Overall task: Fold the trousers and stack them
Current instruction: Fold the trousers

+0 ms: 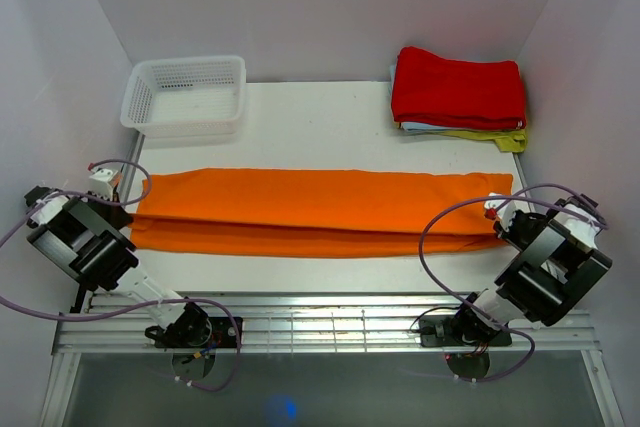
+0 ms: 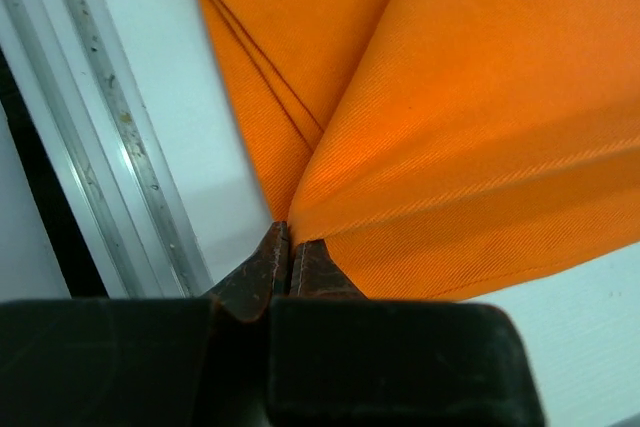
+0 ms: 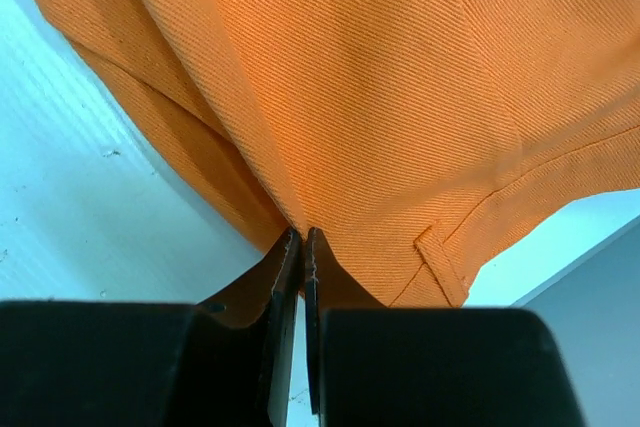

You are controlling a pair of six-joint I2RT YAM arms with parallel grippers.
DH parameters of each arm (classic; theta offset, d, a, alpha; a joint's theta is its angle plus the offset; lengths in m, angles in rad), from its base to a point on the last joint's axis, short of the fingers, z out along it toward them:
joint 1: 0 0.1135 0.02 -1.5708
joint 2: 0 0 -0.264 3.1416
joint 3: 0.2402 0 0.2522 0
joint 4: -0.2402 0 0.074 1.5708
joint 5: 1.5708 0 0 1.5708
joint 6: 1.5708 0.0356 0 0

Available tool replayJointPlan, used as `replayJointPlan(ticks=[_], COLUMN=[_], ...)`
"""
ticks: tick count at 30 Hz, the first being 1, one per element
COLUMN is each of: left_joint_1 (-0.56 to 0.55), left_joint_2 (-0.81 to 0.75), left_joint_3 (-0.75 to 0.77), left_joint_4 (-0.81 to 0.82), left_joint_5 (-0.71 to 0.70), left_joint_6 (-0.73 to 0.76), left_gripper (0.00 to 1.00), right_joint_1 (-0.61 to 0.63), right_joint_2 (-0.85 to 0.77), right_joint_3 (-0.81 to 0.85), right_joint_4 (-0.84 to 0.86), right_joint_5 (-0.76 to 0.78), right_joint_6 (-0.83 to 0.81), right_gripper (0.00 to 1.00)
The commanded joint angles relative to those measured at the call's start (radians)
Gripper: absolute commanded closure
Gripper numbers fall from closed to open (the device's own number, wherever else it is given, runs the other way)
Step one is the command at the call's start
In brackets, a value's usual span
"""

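The lower layer is bare along the trousers' near edge, so I will pull the upper fold back with my left gripper toward that near edge [image 1: 155, 247] [image 2: 450, 285] and let go of it.
The orange trousers [image 1: 320, 209] lie across the table as one long strip, folded lengthwise with one leg over the other. My left gripper [image 1: 125, 199] is shut on the cloth at the strip's left end; the left wrist view shows the jaws [image 2: 285, 232] pinching an orange fold [image 2: 450, 97]. My right gripper [image 1: 497, 215] is shut on the right end, the waistband end; the right wrist view shows the jaws [image 3: 301, 237] pinching the cloth [image 3: 350, 77] next to a belt loop [image 3: 440, 252].
A white mesh basket [image 1: 186, 95] stands at the back left. A stack of folded cloths with a red one on top [image 1: 458, 92] sits at the back right. Grey walls close in left, right and behind. A metal rail [image 1: 330, 319] runs along the near edge.
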Motion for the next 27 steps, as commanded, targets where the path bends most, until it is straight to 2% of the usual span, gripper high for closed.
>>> replayJointPlan(ticks=[1, 3, 7, 10, 11, 12, 16, 18, 19, 21, 22, 23, 24, 25, 26, 27], left_joint_1=[0.068, 0.066, 0.068, 0.074, 0.074, 0.073, 0.076, 0.074, 0.076, 0.076, 0.079, 0.082, 0.088, 0.102, 0.108, 0.112], left_joint_2=[-0.087, -0.148, -0.264, -0.375, -0.402, -0.430, -0.522, -0.519, -0.510, -0.483, -0.475, -0.467, -0.461, -0.461, -0.461, -0.461], left_joint_3=[0.019, 0.018, -0.047, -0.186, -0.237, -0.348, -0.575, -0.625, -0.646, -0.634, -0.592, -0.560, -0.523, -0.483, -0.393, -0.348], left_joint_4=[0.050, 0.012, -0.038, -0.021, -0.006, 0.070, 0.241, 0.324, 0.341, 0.347, 0.329, 0.305, 0.224, 0.167, 0.034, -0.037], left_joint_5=[-0.082, -0.030, 0.004, -0.005, -0.020, -0.032, -0.124, -0.170, -0.184, -0.209, -0.204, -0.195, -0.157, -0.131, -0.105, -0.062], left_joint_6=[0.237, 0.284, 0.493, 0.631, 0.734, 0.762, 0.922, 0.957, 0.963, 0.945, 0.928, 0.913, 0.885, 0.875, 0.870, 0.870], left_gripper=[1.00, 1.00, 1.00, 1.00, 1.00, 1.00, 1.00, 1.00, 0.97, 0.87, 0.71, 0.64, 0.58, 0.39, 0.34, 0.33], right_joint_1=[-0.052, -0.052, -0.052, -0.052, -0.052, -0.052, -0.052, -0.052, -0.052, -0.052, -0.052, -0.052, -0.052, -0.052, -0.052, -0.052], right_joint_2=[-0.050, -0.056, -0.055, -0.059, -0.062, -0.065, -0.081, -0.075, -0.072, -0.059, -0.053, -0.044, -0.039, -0.036, -0.030, -0.029], right_joint_3=[0.000, -0.021, -0.027, -0.047, -0.058, -0.069, -0.133, -0.132, -0.124, -0.106, -0.093, -0.061, -0.041, -0.018, 0.041, 0.075], right_joint_4=[0.190, 0.199, 0.197, 0.205, 0.210, 0.226, 0.283, 0.285, 0.288, 0.280, 0.267, 0.254, 0.241, 0.230, 0.183, 0.150], right_joint_5=[0.191, 0.203, 0.220, 0.231, 0.240, 0.246, 0.276, 0.286, 0.289, 0.296, 0.299, 0.297, 0.291, 0.282, 0.250, 0.228], right_joint_6=[-0.158, -0.175, -0.193, -0.213, -0.225, -0.235, -0.264, -0.267, -0.264, -0.255, -0.236, -0.223, -0.207, -0.171, -0.157, -0.140], right_gripper=[0.92, 0.92, 0.92, 0.92, 0.92, 0.92, 0.92, 0.92, 0.92, 0.75, 0.65, 0.41, 0.33, 0.29, 0.24, 0.16])
